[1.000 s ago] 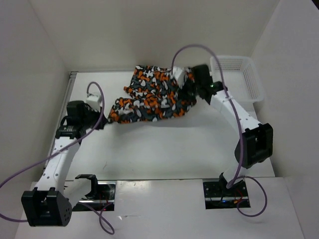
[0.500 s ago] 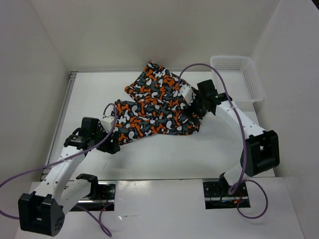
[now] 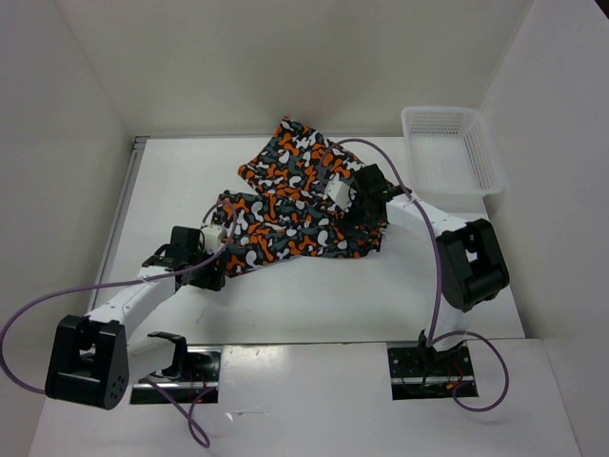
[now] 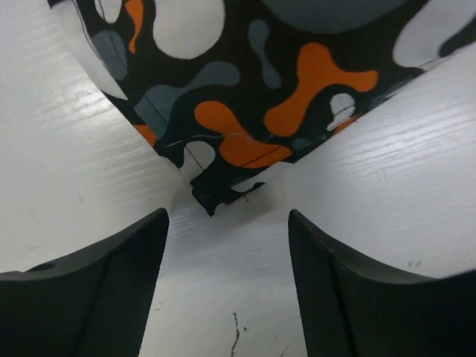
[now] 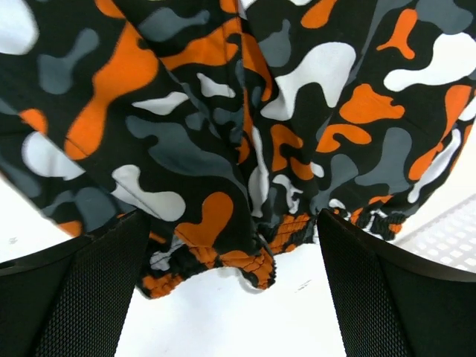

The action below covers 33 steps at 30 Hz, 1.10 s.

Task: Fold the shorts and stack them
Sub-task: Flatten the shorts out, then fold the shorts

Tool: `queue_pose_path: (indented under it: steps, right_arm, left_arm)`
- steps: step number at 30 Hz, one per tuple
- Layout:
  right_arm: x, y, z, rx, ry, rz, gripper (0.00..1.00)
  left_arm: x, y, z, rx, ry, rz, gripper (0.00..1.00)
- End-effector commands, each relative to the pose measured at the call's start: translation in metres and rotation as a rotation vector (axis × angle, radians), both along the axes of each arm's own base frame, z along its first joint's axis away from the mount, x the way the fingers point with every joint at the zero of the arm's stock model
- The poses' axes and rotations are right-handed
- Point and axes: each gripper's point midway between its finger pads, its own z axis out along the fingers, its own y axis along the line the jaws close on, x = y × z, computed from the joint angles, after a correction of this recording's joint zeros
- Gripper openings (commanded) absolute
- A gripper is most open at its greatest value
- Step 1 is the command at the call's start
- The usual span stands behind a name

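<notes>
My right gripper should move slightly toward the basket and close on the waistband's folded orange tip, which sticks out between its fingers.
The shorts, camouflage blotches of orange, black, grey and white, lie crumpled on the white table at mid-back. My left gripper is at their near-left corner. In the left wrist view the gripper is open and empty, with the hem corner of the shorts just ahead of its fingertips on the table. My right gripper is at the right side of the shorts. In the right wrist view the gripper is open, and the elastic waistband of the shorts lies loose between its fingers.
A white plastic mesh basket stands at the back right corner; its mesh also shows in the right wrist view. White walls enclose the table on the left, back and right. Purple cables loop over both arms.
The shorts came down from the raised back position and spread on the table. Both grippers let go. The left arm swung in toward the near-left corner; the right gripper shifted slightly left.
</notes>
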Motion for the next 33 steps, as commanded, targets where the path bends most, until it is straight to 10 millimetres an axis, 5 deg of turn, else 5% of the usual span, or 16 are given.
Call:
queue_pose_path:
  steps: [1,8,17,18,19,20,21,22,24,25,28,31,32,33]
  right_arm:
    - [0.028,-0.007,0.012,-0.034,-0.106,0.002,0.96]
    - [0.035,-0.043,0.007,-0.106,-0.108,-0.046,0.96]
    - [0.028,-0.043,-0.001,-0.101,-0.092,-0.026,0.89]
    - [0.028,-0.041,-0.005,-0.1,-0.081,-0.011,0.84]
    - [0.022,-0.043,-0.01,-0.106,-0.06,-0.009,0.8]
    - [0.021,-0.04,-0.011,-0.093,-0.056,0.0,0.77]
    - [0.02,-0.037,-0.015,-0.084,-0.043,0.008,0.72]
    - [0.015,-0.039,-0.02,-0.089,-0.024,0.009,0.55]
    - [0.013,-0.033,-0.024,-0.079,-0.011,0.018,0.36]
    - [0.016,-0.03,-0.02,-0.068,-0.019,0.022,0.19]
    - [0.036,-0.019,0.009,-0.024,-0.106,0.007,0.0]
    - [0.059,-0.007,0.059,0.039,-0.2,-0.009,0.0]
    - [0.064,-0.003,0.072,0.061,-0.215,-0.016,0.0]
    - [0.076,0.003,0.106,0.1,-0.277,-0.018,0.0]
  left_arm:
    - [0.007,0.008,-0.01,0.046,-0.025,0.021,0.72]
    - [0.007,0.002,-0.014,0.016,-0.031,0.004,0.67]
    - [0.018,-0.007,-0.019,0.029,-0.059,-0.03,0.64]
    - [0.012,-0.01,-0.025,0.033,-0.037,-0.045,0.58]
    - [0.013,-0.012,-0.024,0.021,-0.045,-0.051,0.29]
    - [0.011,-0.014,-0.027,0.02,-0.047,-0.06,0.16]
    - [0.011,-0.017,-0.029,0.005,-0.058,-0.068,0.07]
    - [0.013,-0.017,-0.028,0.004,-0.067,-0.068,0.0]
    - [0.009,-0.019,-0.029,-0.004,-0.049,-0.075,0.0]
    - [0.013,-0.019,-0.024,-0.006,-0.062,-0.075,0.0]
    - [0.027,-0.021,-0.007,-0.006,-0.103,-0.07,0.0]
    - [0.068,-0.011,0.046,-0.013,-0.231,-0.009,0.0]
    - [0.089,-0.009,0.082,-0.022,-0.309,0.01,0.0]
    - [0.1,0.005,0.101,-0.02,-0.351,0.054,0.0]
